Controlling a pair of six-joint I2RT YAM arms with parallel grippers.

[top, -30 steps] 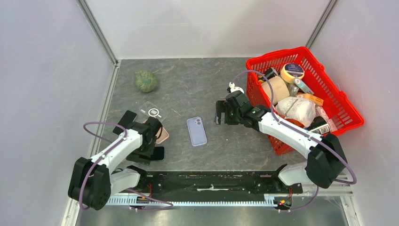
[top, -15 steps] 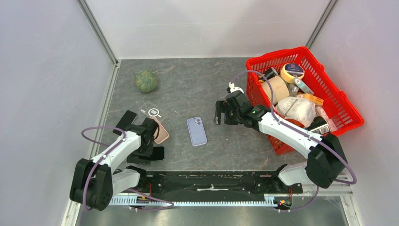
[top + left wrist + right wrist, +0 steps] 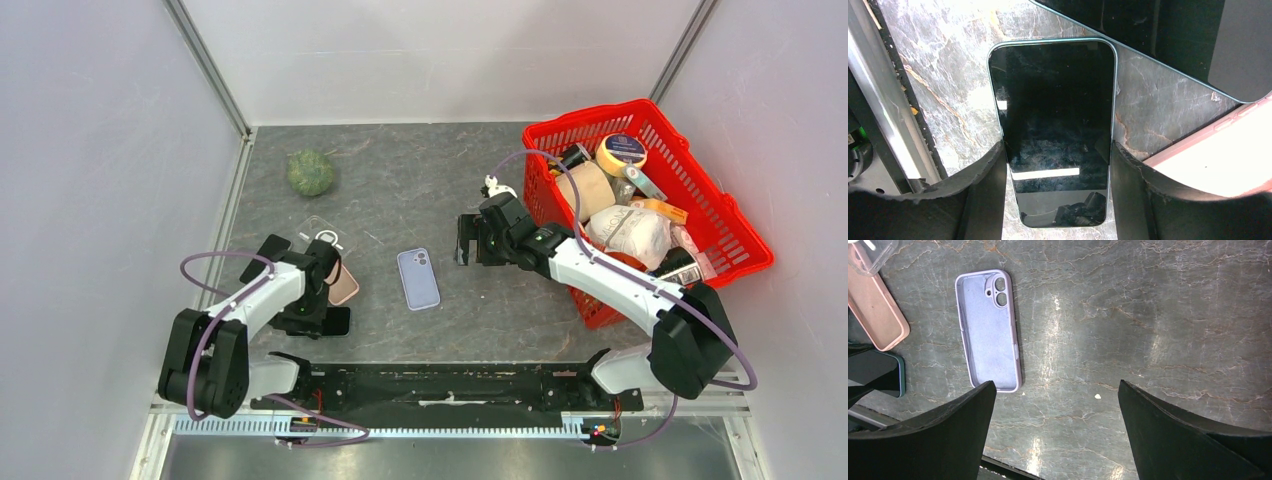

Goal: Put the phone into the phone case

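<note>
The phone's loose end is to the left of my right gripper in the top view, so my right gripper should tilt and move past the lilac case onto that end next.
A dark-screened phone with teal edges lies flat on the table at the near left. My left gripper reaches down over it, and its fingers press against both long sides of the phone. The lilac phone case lies open side up mid-table, and it also shows in the right wrist view. My right gripper hovers open to the right of that case, with only bare table between its fingers.
A pink case and a clear case lie just beyond the left gripper. A second dark phone lies to its left. A green squash sits far left. A red basket full of items stands at the right.
The left gripper's fingers have narrowed from wide open onto the phone's sides, and the left arm has shifted slightly. The right arm has not moved.
</note>
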